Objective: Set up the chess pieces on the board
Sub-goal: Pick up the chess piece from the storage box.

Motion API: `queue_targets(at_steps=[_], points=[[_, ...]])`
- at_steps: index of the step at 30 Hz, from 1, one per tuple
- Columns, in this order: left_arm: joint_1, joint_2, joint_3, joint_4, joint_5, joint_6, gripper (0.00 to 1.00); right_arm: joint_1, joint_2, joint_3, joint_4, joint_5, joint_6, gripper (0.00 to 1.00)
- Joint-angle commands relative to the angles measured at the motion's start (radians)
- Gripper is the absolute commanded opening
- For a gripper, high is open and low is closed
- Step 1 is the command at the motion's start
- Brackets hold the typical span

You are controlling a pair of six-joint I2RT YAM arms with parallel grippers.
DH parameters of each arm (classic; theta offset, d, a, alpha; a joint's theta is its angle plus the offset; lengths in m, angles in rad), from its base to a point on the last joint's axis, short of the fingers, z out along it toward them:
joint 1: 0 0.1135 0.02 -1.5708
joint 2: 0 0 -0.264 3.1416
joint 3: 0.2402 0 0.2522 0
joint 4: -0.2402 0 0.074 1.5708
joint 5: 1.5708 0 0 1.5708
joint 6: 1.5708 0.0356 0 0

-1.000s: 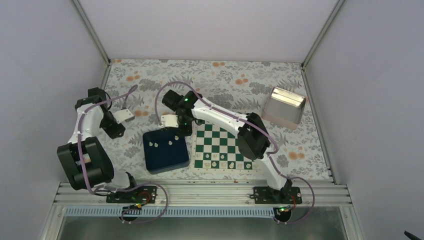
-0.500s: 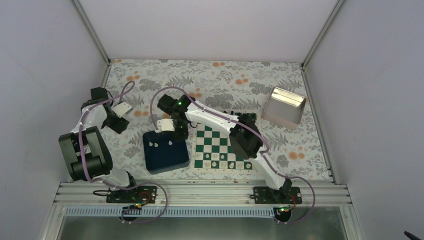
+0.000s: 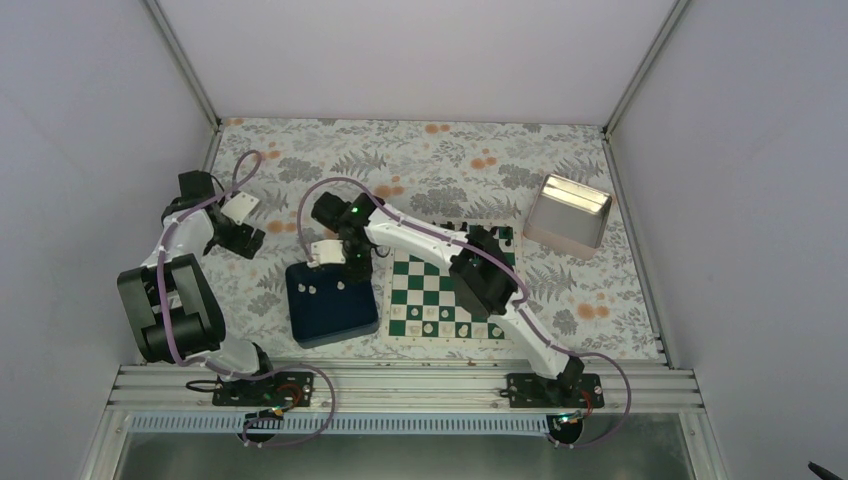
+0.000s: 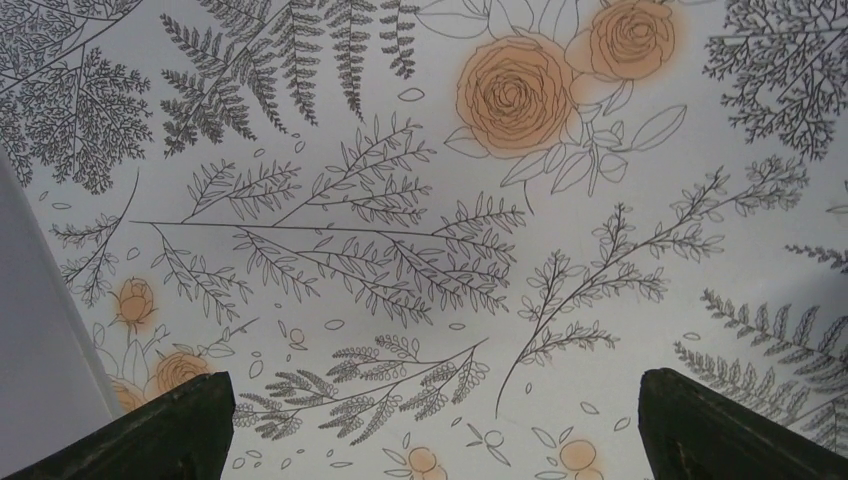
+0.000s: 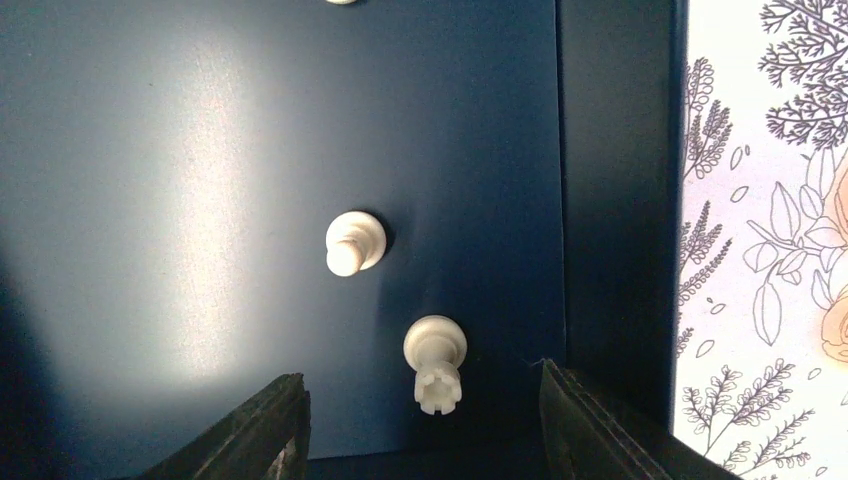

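The notch-topped piece stands between the open fingers. My right gripper should lower them around its upper part point(image 5: 438, 384) and then close.
The green and white board point(image 3: 428, 283) lies right of centre, with several cream chess pieces point(image 3: 430, 327) on its near rows. More cream pieces stand in the navy tray point(image 3: 330, 312) to its left. My right gripper point(image 3: 345, 268) hangs over the tray's far edge. In the right wrist view a notch-topped piece point(image 5: 434, 365) stands between the open fingers point(image 5: 270, 430), touching neither. My right gripper point(image 5: 425, 425) holds nothing. A pawn point(image 5: 353, 243) stands beyond it. My left gripper point(image 3: 248, 240) is at the far left over the floral cloth, jaws wide open and empty point(image 4: 430, 430).
A metal tin point(image 3: 568, 212) sits at the back right. Small black pieces point(image 3: 505, 232) line the board's far edge, partly hidden by the right arm. The tray's raised wall point(image 5: 615, 200) runs just right of the right finger. The enclosure wall point(image 4: 40, 330) is close to the left gripper.
My left gripper has opened wide and moved a little forward at the far left. The right gripper has shifted left over the tray's far edge and opened a little more.
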Motion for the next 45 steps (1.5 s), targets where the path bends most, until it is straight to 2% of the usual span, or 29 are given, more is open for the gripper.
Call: queue_targets(at_steps=[1, 6, 12, 22, 32, 38, 45], points=[[-0.001, -0.030, -0.022, 0.039, 0.034, -0.062, 1.00, 0.001, 0.027, 0.025, 0.031, 0.037, -0.013, 0.61], [-0.001, -0.050, -0.048, 0.041, 0.018, -0.068, 1.00, 0.001, 0.044, 0.028, 0.035, 0.061, -0.016, 0.59], [-0.001, -0.073, -0.072, 0.031, 0.012, -0.067, 1.00, 0.002, 0.061, 0.036, 0.034, 0.077, -0.016, 0.52], [-0.001, -0.085, -0.069, 0.010, 0.018, -0.066, 1.00, 0.005, 0.052, 0.035, 0.021, 0.082, -0.003, 0.25], [0.000, -0.105, -0.068, -0.008, 0.025, -0.067, 1.00, 0.011, 0.006, 0.031, -0.002, 0.064, 0.007, 0.06], [-0.001, -0.136, -0.083, 0.004, 0.014, -0.099, 1.00, 0.011, -0.091, 0.030, -0.058, -0.016, 0.011, 0.04], [-0.012, -0.155, -0.101, 0.009, 0.007, -0.136, 1.00, 0.007, -0.305, -0.171, -0.048, -0.043, 0.032, 0.04]])
